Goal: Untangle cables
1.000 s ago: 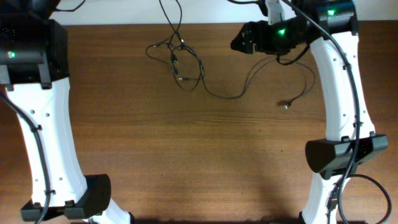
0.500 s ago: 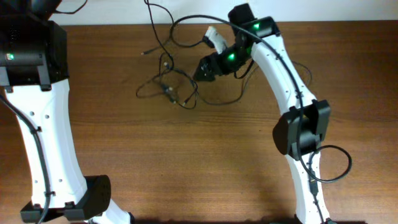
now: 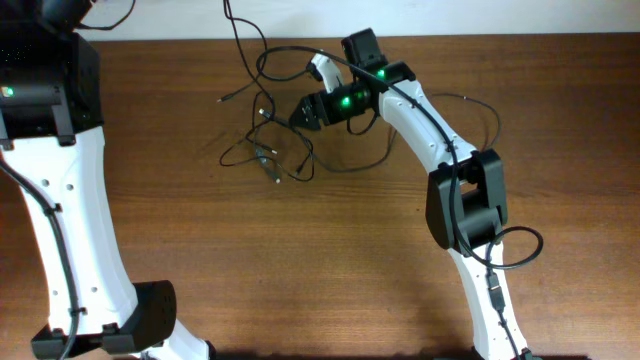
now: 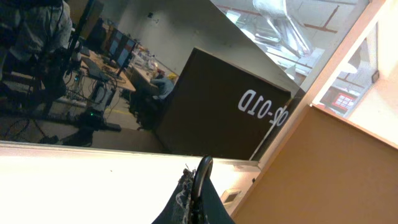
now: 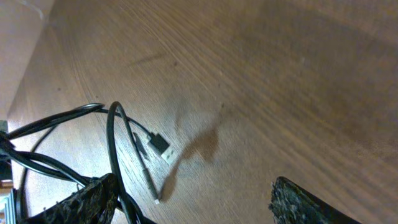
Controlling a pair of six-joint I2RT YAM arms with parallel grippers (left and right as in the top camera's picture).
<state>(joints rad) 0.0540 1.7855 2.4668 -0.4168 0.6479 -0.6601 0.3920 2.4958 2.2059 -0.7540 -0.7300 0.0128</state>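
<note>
The cable loop goes down onto bare wood [image 3: 148, 172] at the left end of the table next. My left gripper tilts down, lowers it and lets go there, since that wood is clear of the tangle.
The cables [image 3: 272, 148] lie in a loose black tangle on the brown table [image 3: 300, 260], toward the back, left of centre. One strand [image 3: 232, 22] climbs out of the tangle and off the top edge. My right gripper [image 3: 300, 112] is at the tangle's right side, low over the wood. In the right wrist view it [image 5: 199, 205] is open, with a looped cord [image 5: 112, 143] against its left finger [image 5: 87, 200] and a silver-tipped plug [image 5: 161, 146] lying ahead. My left gripper [image 4: 196, 190] is raised, facing the room, shut on a black cable [image 4: 203, 169].
The left arm's white column [image 3: 70, 230] stands along the table's left side. The right arm [image 3: 450, 170] stretches from the front right to the back centre, with its own thick black cable [image 3: 520, 250] looped near the base. The table's back edge [image 3: 500, 36] meets a pale wall.
The right arm has swung from the back right corner leftward to the tangle. The tangle has been pulled left and reshaped, and the long strand that lay to its right still reaches out that way.
</note>
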